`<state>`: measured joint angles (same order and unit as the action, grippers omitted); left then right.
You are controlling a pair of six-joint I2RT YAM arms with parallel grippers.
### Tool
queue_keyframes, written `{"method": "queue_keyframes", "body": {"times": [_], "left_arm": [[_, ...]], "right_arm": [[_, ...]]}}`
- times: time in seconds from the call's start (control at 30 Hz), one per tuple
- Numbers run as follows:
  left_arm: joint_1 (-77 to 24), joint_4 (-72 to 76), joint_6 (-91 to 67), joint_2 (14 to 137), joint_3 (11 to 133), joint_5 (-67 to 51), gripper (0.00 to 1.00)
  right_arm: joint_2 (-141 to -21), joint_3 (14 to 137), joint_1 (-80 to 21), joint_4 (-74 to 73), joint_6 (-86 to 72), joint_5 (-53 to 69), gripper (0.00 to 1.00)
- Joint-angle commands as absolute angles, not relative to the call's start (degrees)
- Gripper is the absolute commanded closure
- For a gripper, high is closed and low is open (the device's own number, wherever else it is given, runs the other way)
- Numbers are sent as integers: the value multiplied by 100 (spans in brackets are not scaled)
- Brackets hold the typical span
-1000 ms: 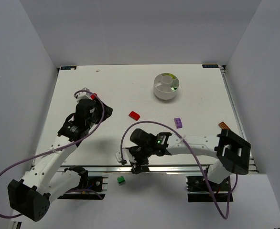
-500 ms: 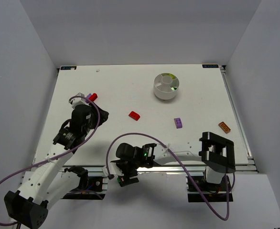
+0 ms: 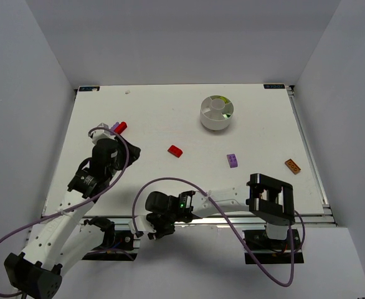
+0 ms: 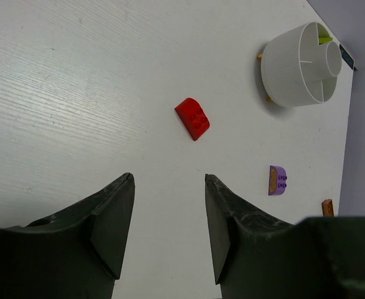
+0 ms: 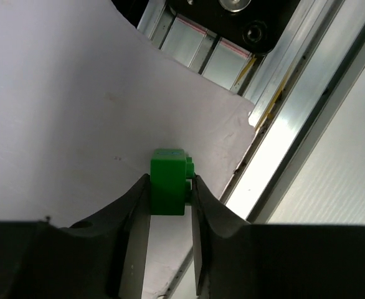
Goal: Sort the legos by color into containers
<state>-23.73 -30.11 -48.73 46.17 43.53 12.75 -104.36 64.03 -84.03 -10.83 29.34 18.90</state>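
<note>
The robot's right gripper should lift the green lego it holds, then carry it outward over the dish's section next to the yellow-green lego point(image 4: 323, 38), where green already shows.
My right gripper point(image 5: 169, 187) is shut on a green lego point(image 5: 168, 180), one finger on each side, just above a white surface beside an aluminium rail. In the top view this gripper point(image 3: 151, 232) reaches down in front of the table's near edge and hides the lego. My left gripper point(image 4: 169, 180) hangs open and empty over the left of the table point(image 3: 132, 152). A red lego point(image 3: 175, 150) point(image 4: 192, 118), a purple one point(image 3: 232, 160) point(image 4: 277, 180) and an orange one point(image 3: 292, 166) lie loose. The round white dish of containers point(image 3: 217, 112) point(image 4: 301, 65) holds a yellow-green lego point(image 4: 323, 38).
White walls close in the table on three sides. The aluminium front rail point(image 3: 232, 219) and both arm bases run along the near edge. A purple cable point(image 3: 170, 182) loops from the right arm over the front of the table.
My right gripper swung left and down past the table's front edge and closed on the green lego. The left gripper drew back slightly, still open.
</note>
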Motion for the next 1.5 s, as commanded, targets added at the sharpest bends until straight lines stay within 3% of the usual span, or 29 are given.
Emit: {"method": "queue_keyframes", "body": {"times": [0.0, 0.1, 0.23, 0.47, 0.63, 0.77, 0.9, 1.47], "left_arm": [[-2347, -3067, -4922, 4465, 4289, 1345, 41], [-2347, -3032, -4922, 4439, 4263, 1327, 46], [-2347, -2848, -4957, 4447, 4140, 1275, 55], [-2338, -2417, -5045, 4649, 4008, 1108, 57], [-2338, -2093, -5010, 4930, 4008, 906, 50], [-2320, -1916, -4948, 5194, 4052, 695, 36], [-2303, -1793, -4887, 5448, 4113, 581, 33], [-2285, -1591, -4948, 5827, 4105, 299, 33]], "right_arm": [[-10310, 6495, -8429, -923, 3050, 1890, 83], [-9950, 6285, -8245, -835, 3076, 1890, 100], [-9370, 6196, -7499, -782, 2822, 2118, 100], [-8378, 6381, -4778, -906, 2128, 2522, 100], [-8769, 7091, -2789, -852, 725, 2584, 100], [-9570, 8198, -1392, -1239, 54, 2479, 100], [-10212, 9033, -906, -1503, -456, 2111, 100], [-11267, 9229, -694, -1046, -1723, 1934, 97]]}}
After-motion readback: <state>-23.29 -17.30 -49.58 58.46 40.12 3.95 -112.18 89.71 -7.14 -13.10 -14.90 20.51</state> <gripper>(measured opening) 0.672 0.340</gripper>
